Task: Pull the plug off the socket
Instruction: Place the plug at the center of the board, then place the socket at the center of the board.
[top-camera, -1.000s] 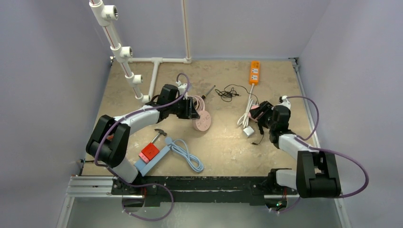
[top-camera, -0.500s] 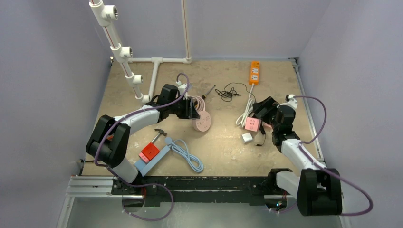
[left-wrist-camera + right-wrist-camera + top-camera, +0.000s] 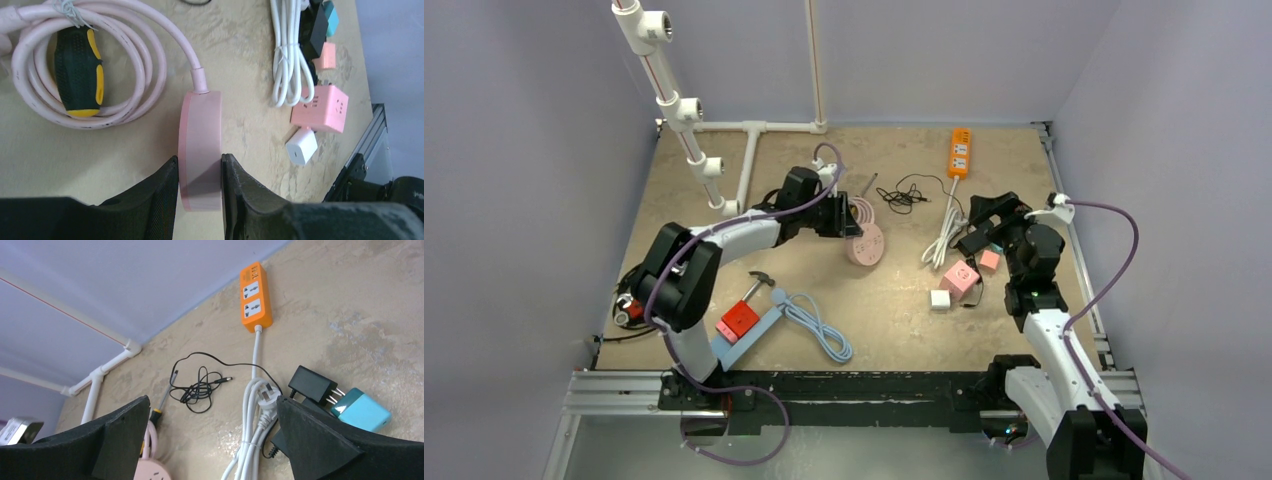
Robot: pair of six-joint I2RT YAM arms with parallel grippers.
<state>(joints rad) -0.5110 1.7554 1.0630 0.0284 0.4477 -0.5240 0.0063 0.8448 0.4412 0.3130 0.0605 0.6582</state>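
Note:
I will next move my left gripper to the right in the top view, onto the tabletop beside the white cables, and let go, because the pink cube plug lies loose.
The round pink socket is held above the table, and my left gripper is shut on its rim. In the left wrist view both black fingers press the flat sides of the socket, with its coiled pink cord behind. The pink cube plug lies loose on the table, apart from the socket, and shows in the left wrist view as the plug. My right gripper hovers above and behind it, open and holding nothing.
A small white charger lies beside the cube. Nearby are a white cable bundle, an orange power strip, black and teal adapters, a screwdriver, a hammer, a blue cable and white pipes.
My right gripper opened and let go of the pink cube plug, which now lies on the table, then rose well above it. My left gripper carried the socket slightly right and back.

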